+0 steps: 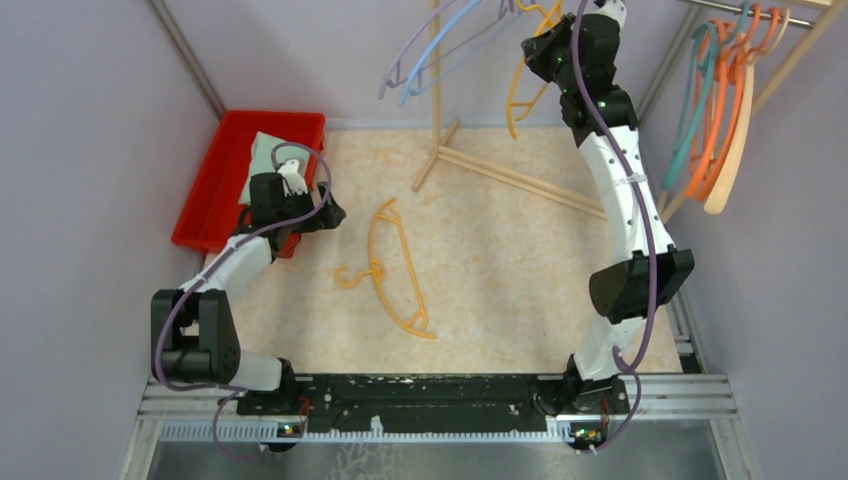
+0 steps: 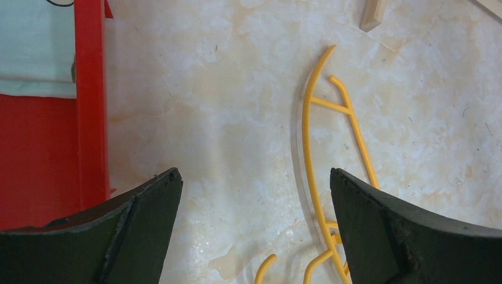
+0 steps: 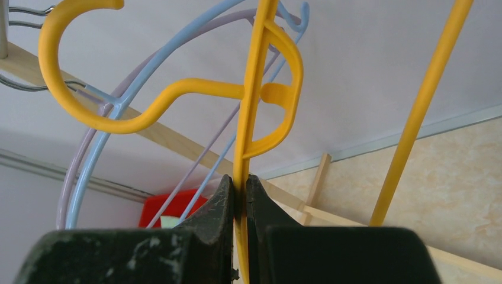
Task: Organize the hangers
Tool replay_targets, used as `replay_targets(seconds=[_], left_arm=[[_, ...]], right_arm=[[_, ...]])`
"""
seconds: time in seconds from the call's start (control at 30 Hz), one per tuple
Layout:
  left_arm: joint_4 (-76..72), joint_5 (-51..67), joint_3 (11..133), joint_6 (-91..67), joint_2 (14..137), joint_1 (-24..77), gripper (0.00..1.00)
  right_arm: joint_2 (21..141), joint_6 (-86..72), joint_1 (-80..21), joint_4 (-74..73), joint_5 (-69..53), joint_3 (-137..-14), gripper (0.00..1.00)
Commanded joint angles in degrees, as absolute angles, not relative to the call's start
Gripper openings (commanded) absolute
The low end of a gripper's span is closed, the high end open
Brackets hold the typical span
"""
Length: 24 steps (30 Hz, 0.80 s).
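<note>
My right gripper goes toward the right in the top view next. It then brings the hanger's hook over the metal bar (image 3: 3, 32) still outside the hook's curl, and releases the hanger.
A yellow hanger (image 1: 396, 268) lies flat on the table; in the left wrist view this hanger (image 2: 307, 142) runs beside and partly under the right fingertip (image 2: 355, 195). My left gripper (image 1: 325, 212) (image 2: 254, 174) hovers over it, open, nothing between the jaws. My right gripper (image 1: 553, 22) (image 3: 240, 186) is raised to the rack and shut on a second yellow hanger (image 1: 518, 92) (image 3: 256, 89), whose hook (image 3: 58, 41) curls near the metal rail. Light blue (image 3: 148, 77) and lavender (image 3: 74, 171) hangers hang beside it. Teal, orange and beige hangers (image 1: 722, 110) hang at the right.
A red bin (image 1: 225, 180) (image 2: 89, 118) holding a pale cloth stands at the table's left, close to my left gripper. The rack's wooden legs (image 1: 505, 175) spread across the far table. Walls enclose the left, back and right.
</note>
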State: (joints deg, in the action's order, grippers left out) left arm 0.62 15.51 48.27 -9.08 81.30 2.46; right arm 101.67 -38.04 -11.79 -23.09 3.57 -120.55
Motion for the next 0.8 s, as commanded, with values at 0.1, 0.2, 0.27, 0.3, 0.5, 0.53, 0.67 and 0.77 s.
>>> replay_targets(seconds=[0.1, 0.2, 0.27, 0.3, 0.5, 0.53, 0.67, 0.77], left_arm=[[-0.79, 16.34, 50.19, -7.60, 83.68, 2.18, 1.00], [-1.04, 16.31, 50.37, -7.63, 84.57, 2.06, 1.00], [-1.09, 16.72, 50.52, -7.78, 85.12, 2.11, 1.00], [-1.14, 16.88, 50.63, -7.85, 85.33, 2.04, 1.00], [-1.32, 16.75, 50.88, -8.00, 85.52, 2.09, 0.99], [-1.32, 16.85, 50.95, -8.07, 85.51, 2.10, 0.99], [-1.43, 17.42, 50.74, -8.44, 85.43, 2.08, 0.99], [-1.64, 17.45, 50.38, -8.54, 85.36, 2.10, 0.99]], right_arm=[[99.82, -37.80, -11.38, -18.08, -0.11, -122.02, 0.00], [97.41, -37.23, -11.38, -17.76, -1.42, -118.77, 0.00], [95.45, -36.98, -11.43, -17.22, -2.38, -116.44, 0.00], [95.22, -36.98, -11.43, -17.16, -3.04, -115.63, 0.00], [89.86, -36.87, -11.49, -15.67, -5.33, -112.87, 0.00], [89.69, -36.88, -11.46, -15.15, -5.57, -113.19, 0.00], [90.88, -36.74, -11.51, -15.77, -4.56, -116.72, 0.00], [92.39, -36.72, -11.51, -16.01, -3.78, -118.48, 0.00]])
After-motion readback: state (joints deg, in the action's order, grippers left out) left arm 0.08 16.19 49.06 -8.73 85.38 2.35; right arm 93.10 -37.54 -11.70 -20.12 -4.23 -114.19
